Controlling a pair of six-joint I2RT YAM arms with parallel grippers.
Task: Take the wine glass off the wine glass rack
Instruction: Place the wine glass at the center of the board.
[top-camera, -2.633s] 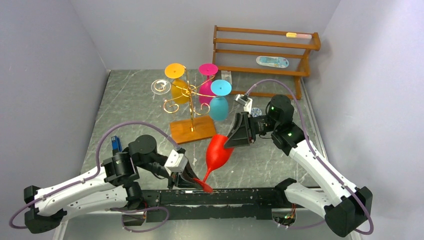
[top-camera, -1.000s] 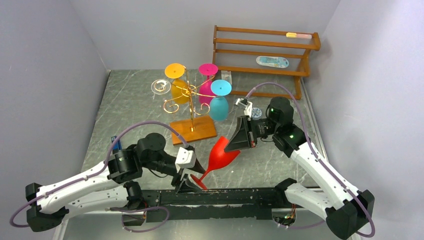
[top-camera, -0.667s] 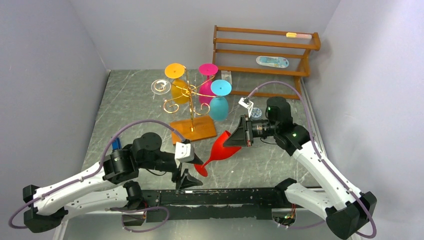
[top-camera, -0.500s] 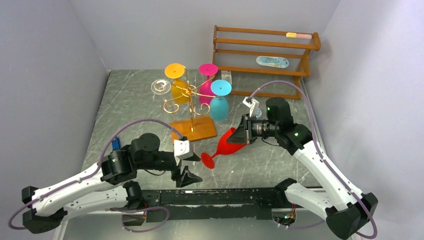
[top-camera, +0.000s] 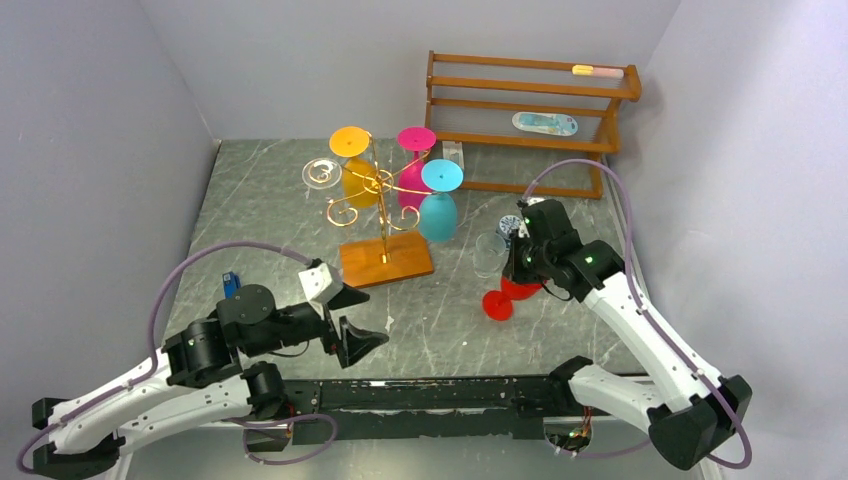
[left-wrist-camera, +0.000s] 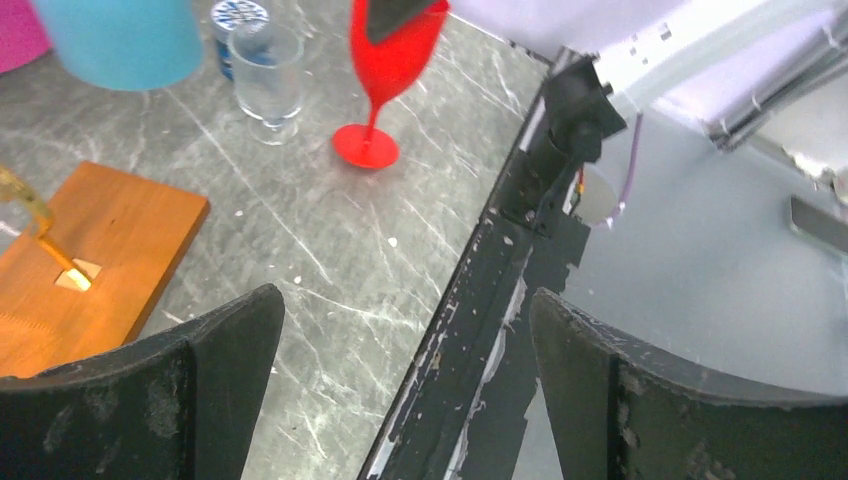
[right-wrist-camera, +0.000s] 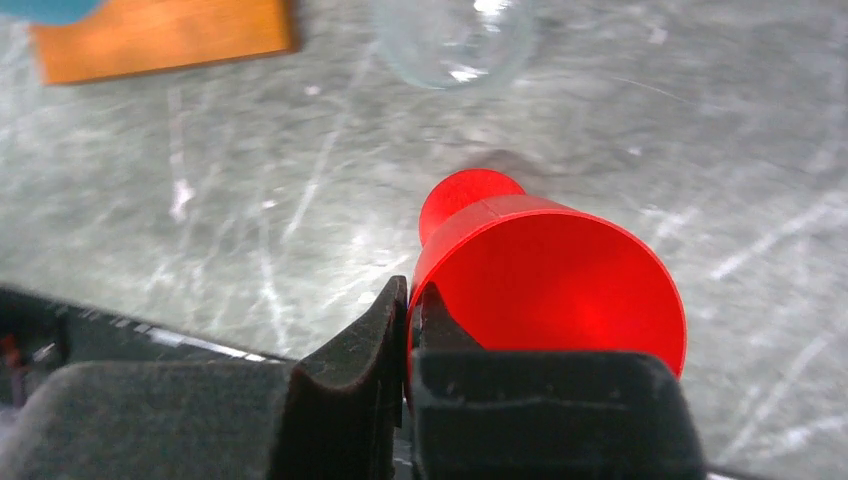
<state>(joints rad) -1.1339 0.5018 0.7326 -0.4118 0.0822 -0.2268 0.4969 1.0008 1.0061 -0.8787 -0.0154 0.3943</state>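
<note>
The red wine glass (top-camera: 505, 297) will next go outward in my right gripper beside the clear glass, toward the blue-and-white can, as open grey table there fits its foot (left-wrist-camera: 366, 146).
The red wine glass (top-camera: 505, 297) stands about upright on the grey table, its foot (left-wrist-camera: 366, 146) on or just above the surface. My right gripper (top-camera: 521, 268) is above it, shut on the bowl's rim (right-wrist-camera: 412, 300), one finger inside the bowl (right-wrist-camera: 550, 275). The wine glass rack (top-camera: 383, 190) is a gold wire stand on an orange-brown base (left-wrist-camera: 90, 250), back centre, off the red glass. My left gripper (top-camera: 350, 318) is open and empty, near the front edge. Between its fingers (left-wrist-camera: 405, 300) I see only table and the black rail.
Orange (top-camera: 350, 140), pink (top-camera: 416, 138), cyan (top-camera: 438, 205) and clear (top-camera: 321, 174) glasses hang on the rack. A clear glass (top-camera: 489, 252) stands just left of the red one. A brown slatted shelf (top-camera: 530, 110) fills the back right. A small blue object (top-camera: 229, 284) lies left.
My left gripper opened, let go of the red glass's foot and drew back to the left. My right gripper swung the glass right and upright, beside the clear glass.
</note>
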